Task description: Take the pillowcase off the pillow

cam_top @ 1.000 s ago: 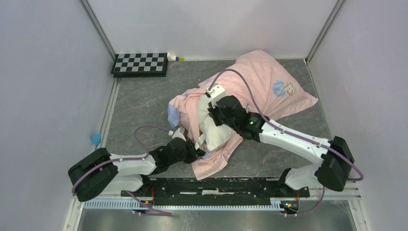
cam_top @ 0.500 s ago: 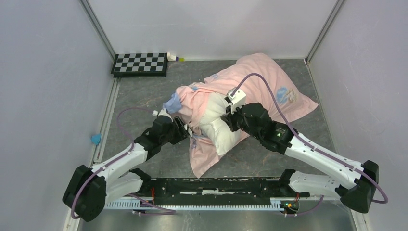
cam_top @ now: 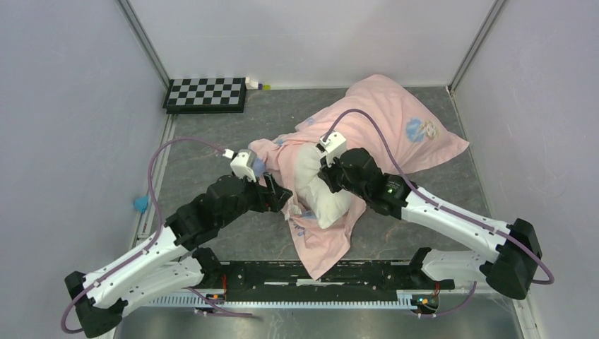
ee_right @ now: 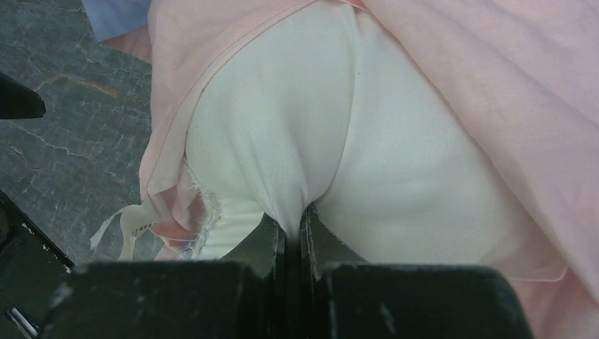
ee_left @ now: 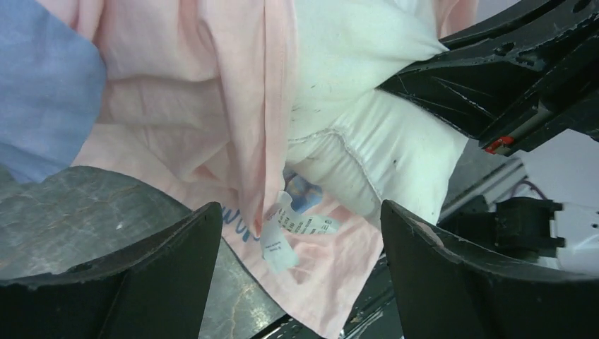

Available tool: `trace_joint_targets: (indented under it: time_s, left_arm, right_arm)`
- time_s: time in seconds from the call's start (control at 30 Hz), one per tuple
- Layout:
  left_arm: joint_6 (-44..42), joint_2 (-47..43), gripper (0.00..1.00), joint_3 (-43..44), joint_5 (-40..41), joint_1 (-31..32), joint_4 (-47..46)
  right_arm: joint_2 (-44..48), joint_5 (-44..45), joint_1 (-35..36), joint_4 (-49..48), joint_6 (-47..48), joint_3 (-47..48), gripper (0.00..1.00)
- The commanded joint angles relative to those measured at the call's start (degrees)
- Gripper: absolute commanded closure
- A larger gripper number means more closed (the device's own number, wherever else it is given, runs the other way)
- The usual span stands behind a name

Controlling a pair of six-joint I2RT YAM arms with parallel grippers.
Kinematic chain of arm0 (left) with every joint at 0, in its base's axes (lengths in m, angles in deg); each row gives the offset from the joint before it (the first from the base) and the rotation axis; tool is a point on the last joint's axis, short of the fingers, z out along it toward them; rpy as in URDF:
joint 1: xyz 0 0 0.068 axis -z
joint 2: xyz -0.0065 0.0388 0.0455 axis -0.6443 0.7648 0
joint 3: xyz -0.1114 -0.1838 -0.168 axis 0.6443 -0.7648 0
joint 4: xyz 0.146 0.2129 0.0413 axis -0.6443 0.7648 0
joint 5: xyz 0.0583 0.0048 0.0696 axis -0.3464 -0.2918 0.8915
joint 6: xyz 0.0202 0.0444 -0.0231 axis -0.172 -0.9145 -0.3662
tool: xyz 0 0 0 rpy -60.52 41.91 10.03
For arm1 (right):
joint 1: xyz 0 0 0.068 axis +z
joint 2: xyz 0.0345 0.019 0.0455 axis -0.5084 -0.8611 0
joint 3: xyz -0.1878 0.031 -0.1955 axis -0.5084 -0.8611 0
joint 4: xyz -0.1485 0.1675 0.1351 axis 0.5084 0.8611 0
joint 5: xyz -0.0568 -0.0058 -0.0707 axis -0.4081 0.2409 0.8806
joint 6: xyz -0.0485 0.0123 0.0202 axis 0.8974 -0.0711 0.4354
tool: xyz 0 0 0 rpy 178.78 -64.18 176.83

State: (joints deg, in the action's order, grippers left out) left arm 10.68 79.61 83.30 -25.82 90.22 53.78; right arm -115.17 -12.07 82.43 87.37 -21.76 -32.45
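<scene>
The pillow is still wrapped by the pillowcase (cam_top: 395,123), so my right gripper will pull the pillow back and to the left in the top view, toward the care label (cam_top: 293,210), and release it.
The pillowcase (cam_top: 395,123), pink side out, lies across the middle and back right of the table, and its open end hangs toward the front. The white pillow (cam_top: 314,187) bulges out of that opening. My right gripper (cam_top: 326,173) is shut on a pinch of the pillow's white fabric (ee_right: 282,127), with the pink pillowcase (ee_right: 494,92) draped beside it. My left gripper (cam_top: 282,198) is open just left of the opening. Between its fingers in the left wrist view are the pillowcase edge (ee_left: 240,106), a white care label (ee_left: 282,240) and the pillow (ee_left: 367,141), and neither finger touches them.
A checkerboard (cam_top: 206,93) and a small white bottle (cam_top: 256,85) lie at the back left. A small blue object (cam_top: 141,205) sits at the left wall. Walls enclose three sides, and a black rail (cam_top: 318,272) runs along the front edge.
My left gripper has opened and let go of the pillowcase, and the arm has reached farther in. The right arm shifted a little, still pinching the pillow. The pillowcase flap now hangs nearer the front.
</scene>
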Motion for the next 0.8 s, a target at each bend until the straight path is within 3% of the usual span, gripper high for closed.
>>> trace_joint_targets:
  time_s: [0.0,0.3,0.57,0.6,0.67,0.77]
  left_arm:
    - [-4.97,4.6,0.11,5.97,9.24,2.73,7.2]
    - [-12.13,16.53,0.1,16.21,19.46,3.33,8.0]
    - [-13.82,24.45,0.15,16.16,24.79,2.88,0.55]
    - [-14.14,25.65,0.17,16.42,25.39,2.46,0.02]
    - [-14.35,27.44,0.29,16.99,25.26,-0.02,-0.62]
    - [-13.44,29.82,0.39,16.3,20.86,-6.63,-2.7]
  right_arm:
    - [-1.01,-1.34,-0.75,-8.89,0.01,1.72,1.0]
    - [-0.25,-4.68,-0.78,-10.17,-0.67,0.2,1.0]
    - [1.36,-6.94,-0.83,-10.22,-1.21,-1.84,1.0]
    - [1.61,-7.24,-0.81,-10.12,-1.21,-1.93,1.0]
    - [2.18,-7.76,-0.71,-9.54,-1.27,-2.12,1.0]
    - [3.65,-8.12,-0.75,-8.22,-1.21,-2.79,1.0]
